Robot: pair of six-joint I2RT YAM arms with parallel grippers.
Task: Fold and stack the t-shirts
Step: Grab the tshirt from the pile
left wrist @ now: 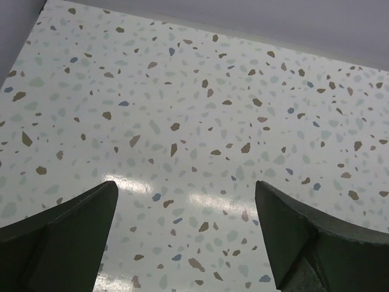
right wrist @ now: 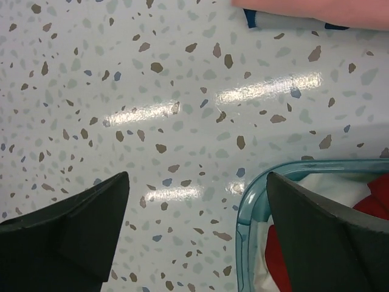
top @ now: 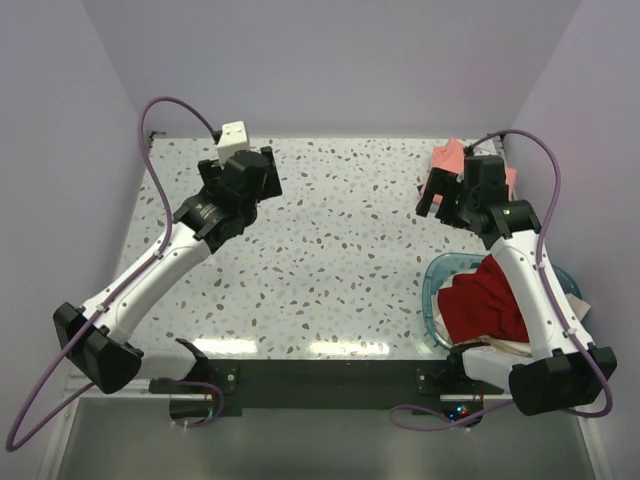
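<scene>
I need to move my right gripper back over the basket's rim and down onto the dark red t-shirt's far part (top: 482,280), which is below the gripper and toward my base.
A dark red t-shirt (top: 487,303) lies bunched in the teal basket (top: 436,275) at the front right, with cream-white cloth (top: 503,346) under it. Red and white cloth also show in the right wrist view (right wrist: 276,258). A salmon-pink t-shirt (top: 449,157) lies folded at the back right corner, and its edge shows in the right wrist view (right wrist: 316,12). My right gripper (top: 436,197) is open and empty above the table, between the pink shirt and the basket (right wrist: 197,176). My left gripper (top: 250,172) is open and empty over the back left of the table (left wrist: 185,185).
The speckled table (top: 340,260) is walled at the back and on both sides. The basket's rim (right wrist: 255,188) lies close to my right finger (right wrist: 322,231). My right arm reaches over the basket.
</scene>
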